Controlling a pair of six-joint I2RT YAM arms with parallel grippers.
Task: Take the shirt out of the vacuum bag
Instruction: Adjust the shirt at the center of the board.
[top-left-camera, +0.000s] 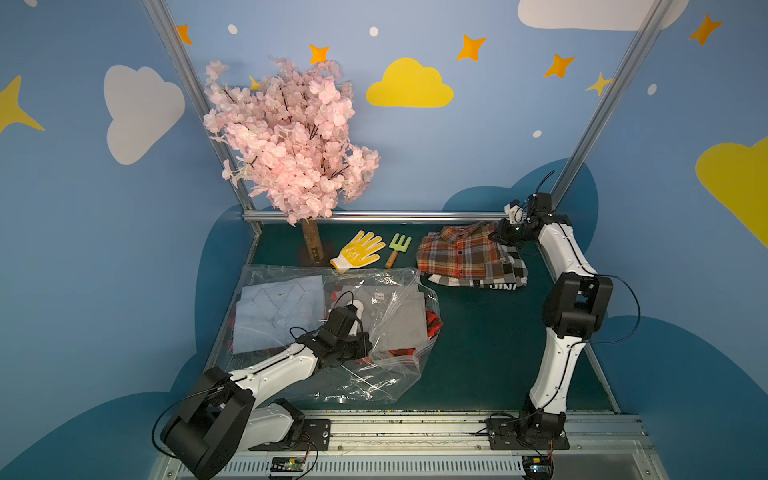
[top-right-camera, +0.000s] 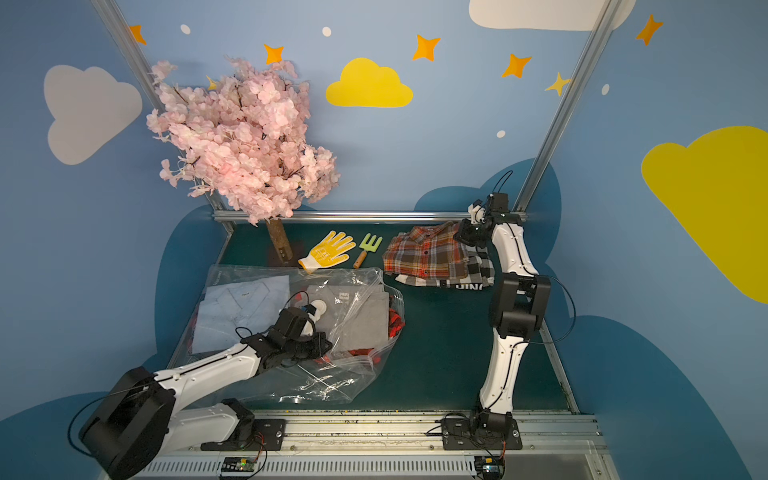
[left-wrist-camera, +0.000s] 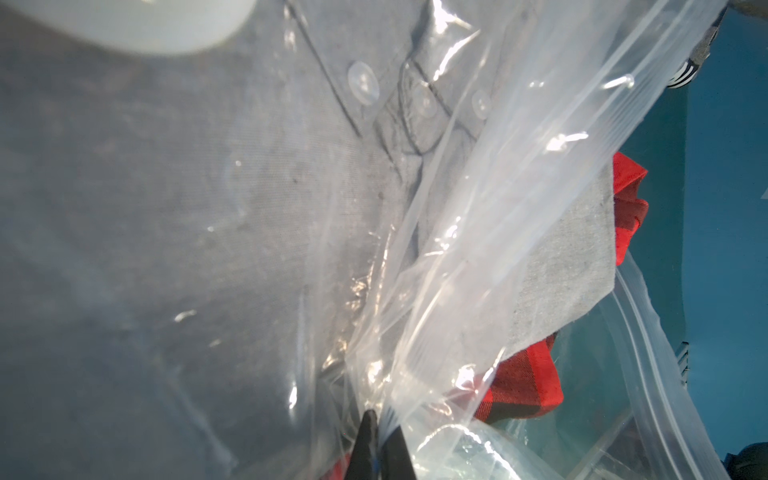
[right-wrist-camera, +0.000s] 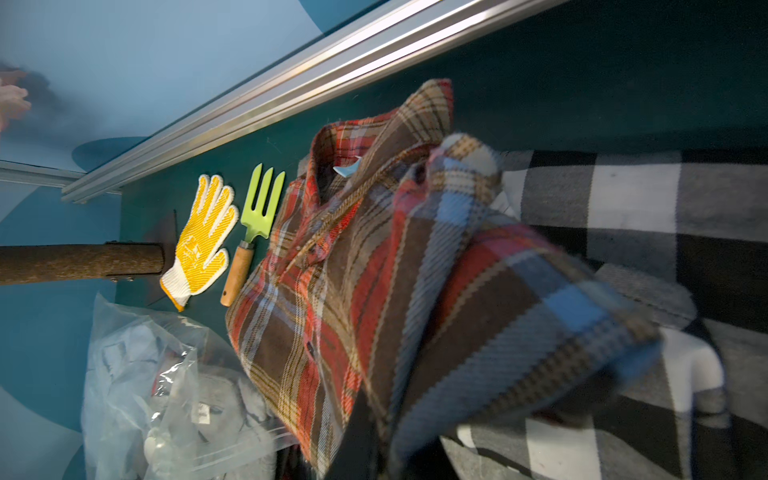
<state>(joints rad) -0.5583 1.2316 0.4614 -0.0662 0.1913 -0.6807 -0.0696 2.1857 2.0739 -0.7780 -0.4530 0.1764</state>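
My right gripper should draw slightly farther from the bag (top-left-camera: 374, 374), over the black-and-white checked shirt (top-left-camera: 516, 268), and let go of the corner, since the plaid shirt already rests outside.
The clear vacuum bag (top-left-camera: 374, 374) (top-right-camera: 332, 374) lies crumpled on the left of the table. Inside it are a grey shirt (top-left-camera: 399, 316) (left-wrist-camera: 208, 208), a light blue shirt (top-left-camera: 278, 311) and a red checked one (top-left-camera: 434, 324) (left-wrist-camera: 523, 382). My left gripper (top-left-camera: 365, 345) (left-wrist-camera: 380, 419) is shut on a fold of the bag's plastic (left-wrist-camera: 519, 187) near the white valve disc (top-right-camera: 319, 308). At the back right, my right gripper (top-left-camera: 498, 235) (right-wrist-camera: 376, 432) is shut on a corner of a brown-and-red plaid shirt (top-left-camera: 457, 253) (right-wrist-camera: 332, 291), which rests outside the bag.
A black-and-white checked shirt (top-left-camera: 511, 274) (right-wrist-camera: 623, 199) lies under the plaid one. A yellow glove (top-left-camera: 357, 249) and a green hand fork (top-left-camera: 399, 247) lie at the back. A pink blossom tree (top-left-camera: 291, 137) stands at the back left by the aluminium rail (top-left-camera: 374, 216).
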